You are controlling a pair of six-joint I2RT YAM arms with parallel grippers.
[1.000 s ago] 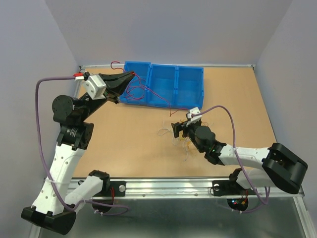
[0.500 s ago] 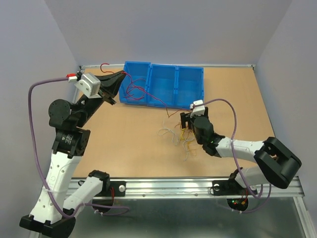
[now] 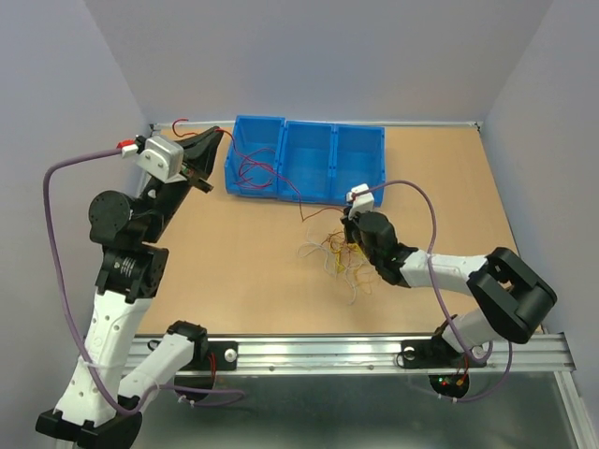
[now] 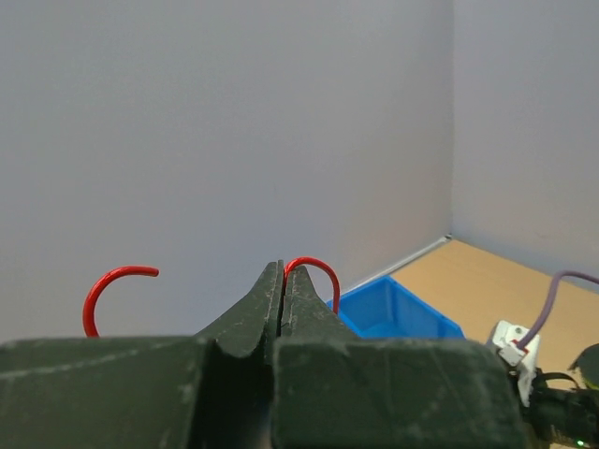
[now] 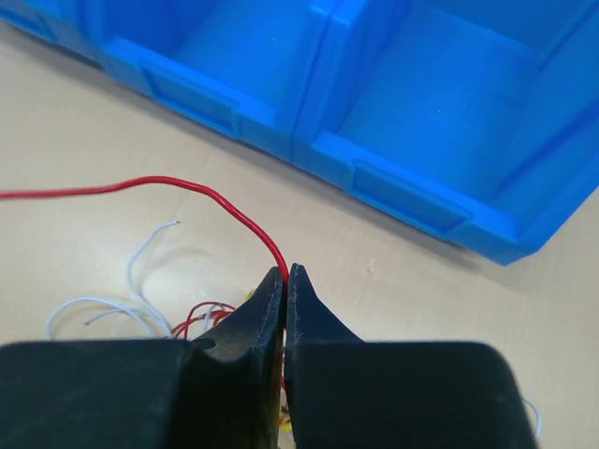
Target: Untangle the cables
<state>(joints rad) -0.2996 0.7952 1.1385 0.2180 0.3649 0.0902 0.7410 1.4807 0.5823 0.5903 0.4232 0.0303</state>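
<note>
The bin with red loops is below my left gripper and to its right in the top view, so I will move down over it and release the red cable.
The cables lie as a loose tangle [image 3: 335,260] of red, yellow-orange and white wire on the table in front of the blue bins. One long red cable [image 3: 265,174] runs from that tangle up across the left bin to my left gripper [image 3: 211,144], which is raised at the back left and shut on it. In the left wrist view the red cable [image 4: 321,269] loops out of the shut tips [image 4: 283,267]. My right gripper [image 3: 348,229] sits low at the tangle's far edge. Its tips [image 5: 285,273] are shut on the same red cable [image 5: 192,185], with white wires [image 5: 138,273] beside them.
Three joined blue bins [image 3: 334,159] stand across the back of the table, their front wall [image 5: 393,192] close ahead of the right gripper. Grey walls enclose the table on three sides. A metal rail [image 3: 309,351] runs along the near edge.
My right gripper went from open to shut, pinching the red cable at the tangle after shifting slightly back. The left arm drew further left, pulling the red cable with it.
</note>
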